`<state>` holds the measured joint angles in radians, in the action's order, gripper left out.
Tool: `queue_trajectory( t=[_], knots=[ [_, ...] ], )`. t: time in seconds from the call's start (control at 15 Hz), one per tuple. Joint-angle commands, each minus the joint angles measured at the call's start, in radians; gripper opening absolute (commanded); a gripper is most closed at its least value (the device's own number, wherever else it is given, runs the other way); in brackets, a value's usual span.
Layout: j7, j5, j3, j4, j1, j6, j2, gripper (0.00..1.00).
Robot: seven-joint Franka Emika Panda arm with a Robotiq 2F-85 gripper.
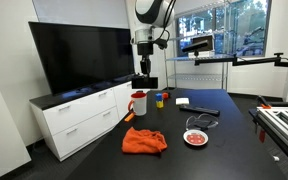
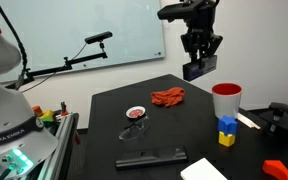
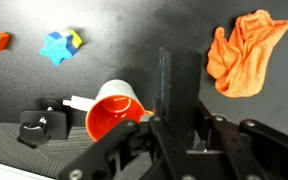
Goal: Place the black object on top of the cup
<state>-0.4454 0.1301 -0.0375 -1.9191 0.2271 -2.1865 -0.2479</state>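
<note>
I need to move my gripper to its left in the wrist view next and put the black object down on the cup's opening (image 2: 226,88) (image 3: 113,118) below.
The white cup with red trim and red inside stands on the dark table in both exterior views (image 1: 139,103) (image 2: 226,100) and shows from above in the wrist view (image 3: 117,112). My gripper (image 1: 143,74) (image 2: 200,58) (image 3: 180,128) is shut on the black object (image 1: 144,83) (image 2: 195,70) (image 3: 179,80), a small boxy block. It hangs in the air above the cup, a little to one side of its mouth and not touching it.
An orange cloth (image 1: 144,141) (image 2: 168,97) (image 3: 246,50) lies on the table. Small blue and yellow blocks (image 1: 160,99) (image 2: 226,131) (image 3: 60,45) stand near the white cup. There are also a red plate (image 2: 136,113), a long black slab (image 2: 151,158), and a TV on a white cabinet (image 1: 79,55).
</note>
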Motion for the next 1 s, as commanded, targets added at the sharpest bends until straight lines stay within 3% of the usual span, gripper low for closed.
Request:
queue_trajectory(
  t=[0.0,0.27,0.93],
  knots=[
    [0.065,-0.039,-0.023,0.097,-0.024,0.013,-0.079,0.08],
    [0.114,-0.053,-0.024,0.175,-0.02,0.009,-0.16,0.08],
    [0.181,-0.085,-0.045,0.287,-0.015,0.035,-0.227,0.08]
  ],
)
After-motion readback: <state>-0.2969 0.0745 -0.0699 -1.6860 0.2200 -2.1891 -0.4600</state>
